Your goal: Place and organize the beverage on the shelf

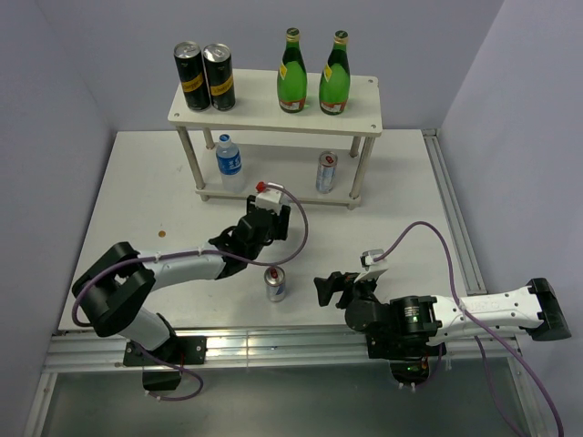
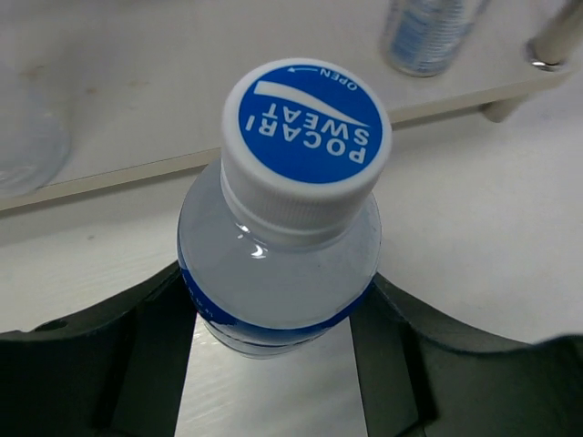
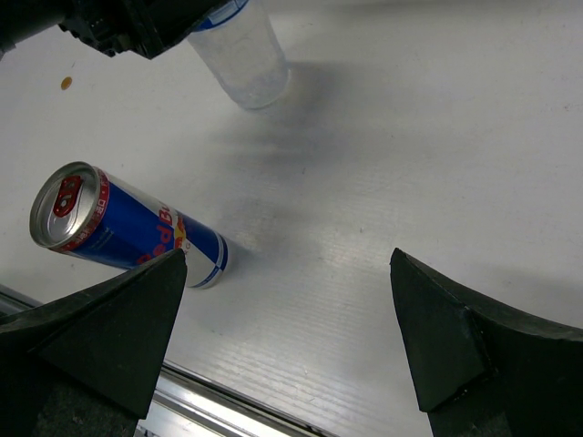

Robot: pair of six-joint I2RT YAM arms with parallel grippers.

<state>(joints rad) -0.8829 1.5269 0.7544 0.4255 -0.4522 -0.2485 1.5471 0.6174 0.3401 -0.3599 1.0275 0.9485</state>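
My left gripper will move outward and let go of its bottle on the lower board [image 1: 259,169] [image 2: 123,109] next to the other water bottle, because that open spot is outward of the gripper.
My left gripper [image 1: 260,228] is shut on a clear blue-labelled water bottle [image 2: 278,264] with a white and blue cap, upright just in front of the white shelf [image 1: 264,107]. The bottle's base shows in the right wrist view [image 3: 244,56], at or just above the table. Two green bottles [image 1: 291,77] [image 1: 334,77] stand on the top board. Another water bottle [image 1: 229,162] and a silver can [image 1: 326,173] stand on the lower board [image 2: 137,91]. A second silver can [image 1: 275,285] [image 3: 127,228] stands on the table. My right gripper [image 1: 330,289] [image 3: 287,264] is open and empty, just right of it.
Two taller black cans [image 1: 205,77] with gold bands stand at the left of the top board. The shelf's thin legs [image 1: 189,157] stand at its corners. A metal rail [image 1: 273,344] runs along the table's near edge. Walls close in on both sides.
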